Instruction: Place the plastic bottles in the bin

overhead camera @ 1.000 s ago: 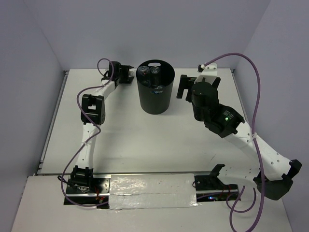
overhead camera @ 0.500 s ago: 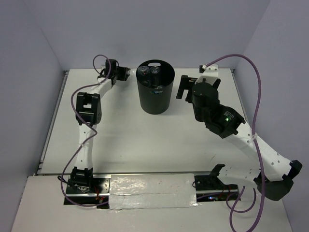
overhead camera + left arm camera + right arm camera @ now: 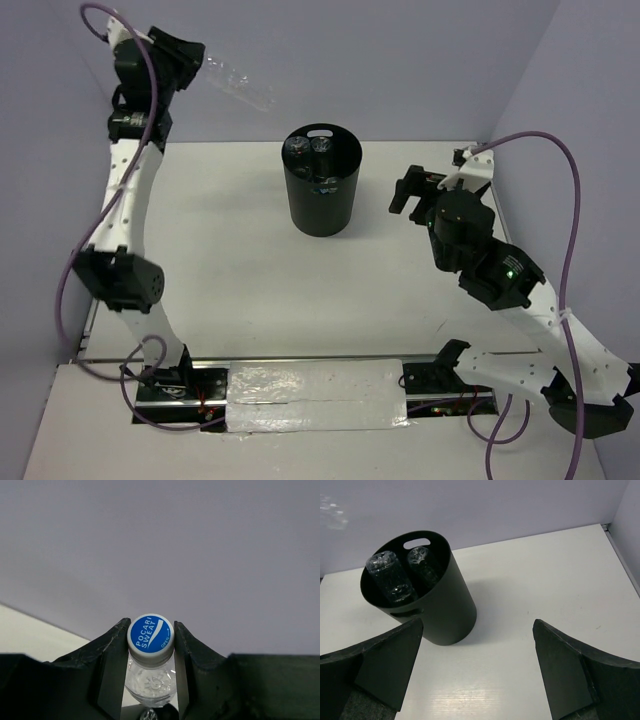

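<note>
My left gripper swings across to the bin [image 3: 322,190] next, as the bottle still hangs outside. Then it tilts the bottle base-down, lowers it through the bin's open top and releases it.
The black round bin [image 3: 322,190] stands on the white table at the back middle, with two clear bottles [image 3: 308,150] upright inside. My left gripper [image 3: 200,62] is raised high at the back left, above and left of the bin. It is shut on a clear plastic bottle [image 3: 242,87] that sticks out to the right, towards the bin. In the left wrist view the bottle's blue cap [image 3: 150,633] sits between my fingers. My right gripper [image 3: 401,192] is open and empty, to the right of the bin. The right wrist view shows the bin [image 3: 435,610] and both bottles [image 3: 390,576].
The white table [image 3: 250,270] is walled by grey panels at the back and both sides. Purple cables loop off both arms. A taped strip [image 3: 315,395] runs along the near edge between the arm bases.
My left arm has swung up from table height beside the bin to high at the back left, carrying the clear bottle. My right arm has drawn back a little to the right.
</note>
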Available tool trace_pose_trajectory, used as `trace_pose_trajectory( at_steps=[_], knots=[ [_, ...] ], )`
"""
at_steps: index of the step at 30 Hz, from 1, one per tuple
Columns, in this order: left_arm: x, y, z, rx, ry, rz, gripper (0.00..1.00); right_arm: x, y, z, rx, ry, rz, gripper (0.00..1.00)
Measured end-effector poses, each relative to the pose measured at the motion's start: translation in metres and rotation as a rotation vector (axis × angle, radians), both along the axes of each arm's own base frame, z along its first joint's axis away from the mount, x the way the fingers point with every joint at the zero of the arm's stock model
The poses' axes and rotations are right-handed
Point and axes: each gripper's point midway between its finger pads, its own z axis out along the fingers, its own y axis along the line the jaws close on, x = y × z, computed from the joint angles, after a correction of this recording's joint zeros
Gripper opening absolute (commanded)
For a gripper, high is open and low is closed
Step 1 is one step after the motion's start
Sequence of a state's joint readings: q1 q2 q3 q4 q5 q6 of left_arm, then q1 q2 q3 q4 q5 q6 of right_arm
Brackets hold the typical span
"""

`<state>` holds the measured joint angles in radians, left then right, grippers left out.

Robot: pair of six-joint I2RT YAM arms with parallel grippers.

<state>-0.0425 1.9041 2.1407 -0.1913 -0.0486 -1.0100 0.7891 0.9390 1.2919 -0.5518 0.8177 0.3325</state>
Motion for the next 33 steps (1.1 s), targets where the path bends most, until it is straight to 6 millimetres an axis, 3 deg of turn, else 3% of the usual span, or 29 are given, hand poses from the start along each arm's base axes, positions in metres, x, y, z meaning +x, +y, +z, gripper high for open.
trace_pose_trajectory(
  at_steps=[5, 8, 10, 13, 18, 22, 25, 31, 33],
  knots=[
    [-0.093, -0.014, 0.107, 0.257, -0.234, -0.048, 0.28, -0.01, -0.011, 0.0, 0.024, -0.012, -0.011, 0.97],
    [-0.123, -0.046, 0.143, 0.37, -0.332, -0.119, 0.28, -0.012, -0.013, -0.006, 0.026, -0.002, -0.015, 0.97],
    [-0.131, -0.071, 0.145, 0.425, -0.354, -0.183, 0.28, -0.013, -0.014, -0.013, 0.023, 0.013, -0.018, 0.97],
    [-0.128, -0.107, 0.125, 0.481, -0.327, -0.277, 0.28, -0.016, -0.016, -0.017, 0.023, 0.027, -0.022, 0.97],
    [-0.108, -0.161, 0.06, 0.59, -0.209, -0.396, 0.28, -0.023, -0.024, -0.016, 0.048, 0.024, -0.03, 0.97],
    [-0.106, -0.2, 0.014, 0.642, -0.133, -0.494, 0.28, -0.028, -0.029, -0.017, 0.062, 0.024, -0.042, 0.97],
    [-0.11, -0.214, -0.003, 0.666, -0.11, -0.532, 0.28, -0.029, -0.031, -0.02, 0.068, 0.028, -0.05, 0.97],
    [-0.111, -0.229, -0.009, 0.672, -0.114, -0.542, 0.3, -0.029, -0.031, -0.03, 0.064, 0.045, -0.055, 0.97],
    [-0.11, -0.234, -0.014, 0.674, -0.11, -0.547, 0.36, -0.029, -0.031, -0.032, 0.062, 0.049, -0.057, 0.97]
  ],
)
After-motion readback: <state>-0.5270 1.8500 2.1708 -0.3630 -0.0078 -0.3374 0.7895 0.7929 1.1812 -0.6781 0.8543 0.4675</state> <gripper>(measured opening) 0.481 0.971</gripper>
